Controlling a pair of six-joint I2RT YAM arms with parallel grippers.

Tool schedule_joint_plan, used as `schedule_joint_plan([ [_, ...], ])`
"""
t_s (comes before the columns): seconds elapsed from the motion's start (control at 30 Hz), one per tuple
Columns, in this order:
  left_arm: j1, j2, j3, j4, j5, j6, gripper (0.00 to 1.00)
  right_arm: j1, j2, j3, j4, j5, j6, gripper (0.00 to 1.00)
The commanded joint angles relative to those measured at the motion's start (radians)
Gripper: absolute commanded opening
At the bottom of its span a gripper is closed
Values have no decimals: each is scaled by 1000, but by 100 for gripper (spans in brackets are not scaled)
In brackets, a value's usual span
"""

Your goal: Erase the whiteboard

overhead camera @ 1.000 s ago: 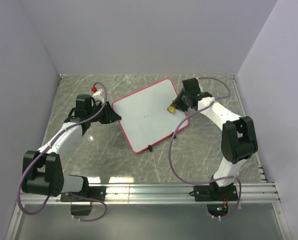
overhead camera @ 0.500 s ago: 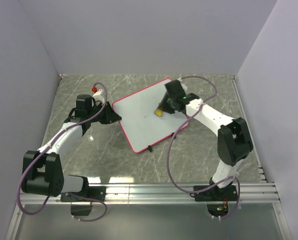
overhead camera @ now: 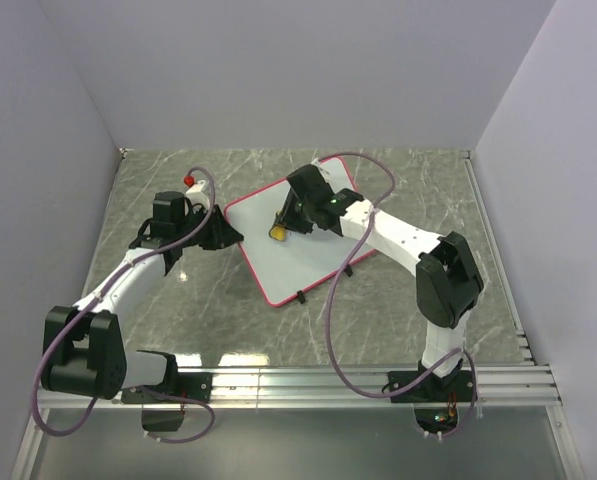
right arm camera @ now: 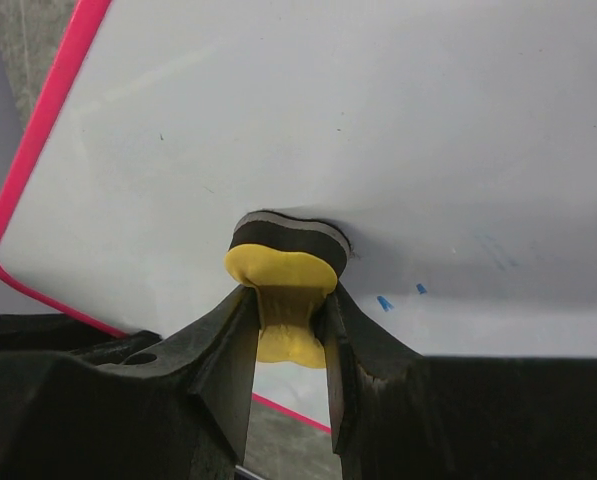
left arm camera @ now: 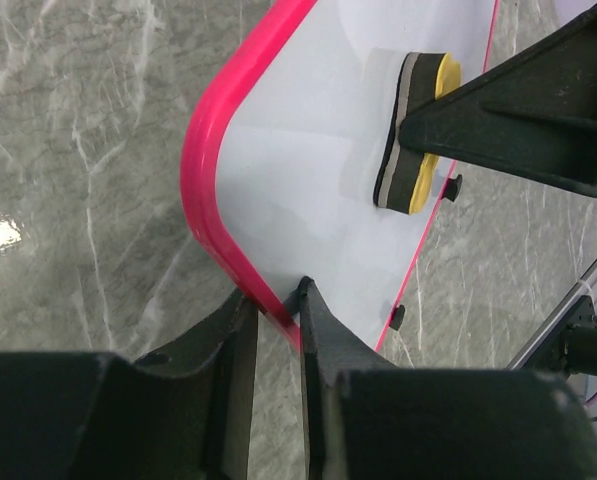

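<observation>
The robot's right gripper should wipe the blue marks, then move back and down to the bare marble on its right in the top view, and let go of the eraser (overhead camera: 276, 234).
The whiteboard (overhead camera: 303, 250), white with a red-pink rim, lies tilted on the marble table. My left gripper (overhead camera: 226, 232) is shut on its left corner rim (left arm camera: 228, 260), one finger on each side. My right gripper (overhead camera: 283, 226) is shut on the yellow bone-shaped eraser (overhead camera: 276, 234), whose dark felt face presses on the board's left part. In the right wrist view the eraser (right arm camera: 286, 290) sits between my fingers, and two small blue marks (right arm camera: 383, 302) remain just right of it. The eraser (left arm camera: 418, 135) also shows in the left wrist view.
A small red knob sits on the wrist of my left arm. Two small black clips (overhead camera: 300, 296) sit on the board's near edge. Grey walls close the table at left, back and right. An aluminium rail (overhead camera: 308, 380) runs along the front.
My right gripper has swept the eraser leftward across the board, from its right side to its left part. The left gripper and the board have stayed still.
</observation>
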Motion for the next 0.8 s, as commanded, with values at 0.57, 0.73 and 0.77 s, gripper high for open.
schedule_joint_plan([
  [0.57, -32, -72, -43, -44, 6, 53, 0, -135, -97, -215, -135, 213, 23, 0],
  [0.73, -38, -73, -46, -41, 1, 56, 0, -85, -102, -153, -132, 178, 43, 0],
  [0.77, -40, -70, -45, -40, 0, 56, 0, -66, -98, -133, -140, 176, 47, 0],
])
